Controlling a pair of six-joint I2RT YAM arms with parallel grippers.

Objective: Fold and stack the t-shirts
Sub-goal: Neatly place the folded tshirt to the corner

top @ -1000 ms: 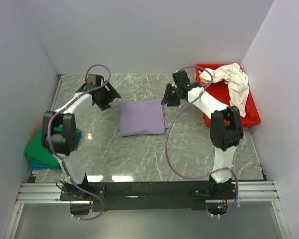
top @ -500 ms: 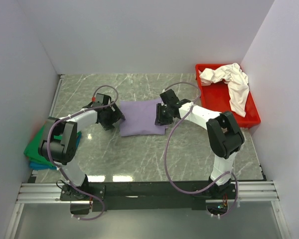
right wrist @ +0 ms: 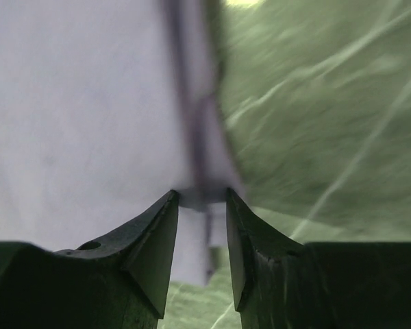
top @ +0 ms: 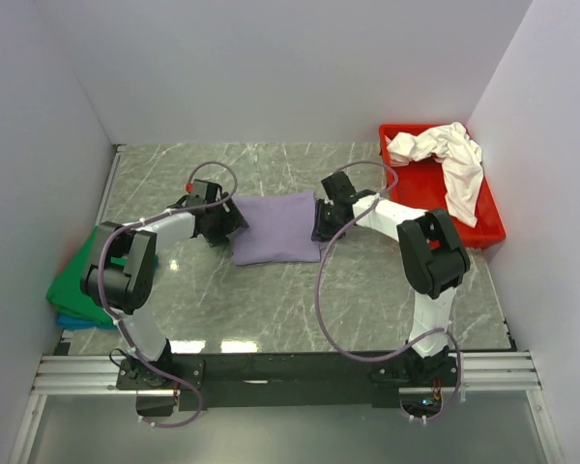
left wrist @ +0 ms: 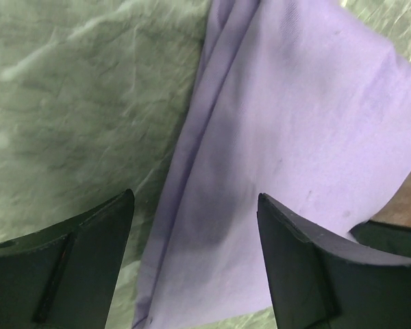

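My left gripper slides outward along the shirt's folded edge that its fingers already straddle, toward the shirt's far corner [top: 237, 201] [left wrist: 225, 15] next, then closes there.
A folded lavender t-shirt [top: 275, 227] lies flat mid-table. My left gripper [top: 222, 220] is open at its left edge. In the left wrist view the gripper [left wrist: 195, 199] straddles that edge of the lavender cloth [left wrist: 294, 137]. My right gripper [top: 321, 217] is at the shirt's right edge. In the right wrist view its jaws [right wrist: 201, 195] stand narrow, straddling the folded hem of the lavender cloth [right wrist: 89, 103]. A green t-shirt [top: 77, 285] lies folded on a blue one [top: 72, 319] at the far left. A creamy white t-shirt [top: 449, 159] lies crumpled in the tray. No red-orange shirt shows.
The rigid red tray [top: 488, 230] stands at the back right against the right wall. White walls close in the table on the left, back and right. Purple cables loop over both arms.
Both grippers came slightly toward the front and dropped to the lavender shirt's left and right edges. The shirt has stayed in place.
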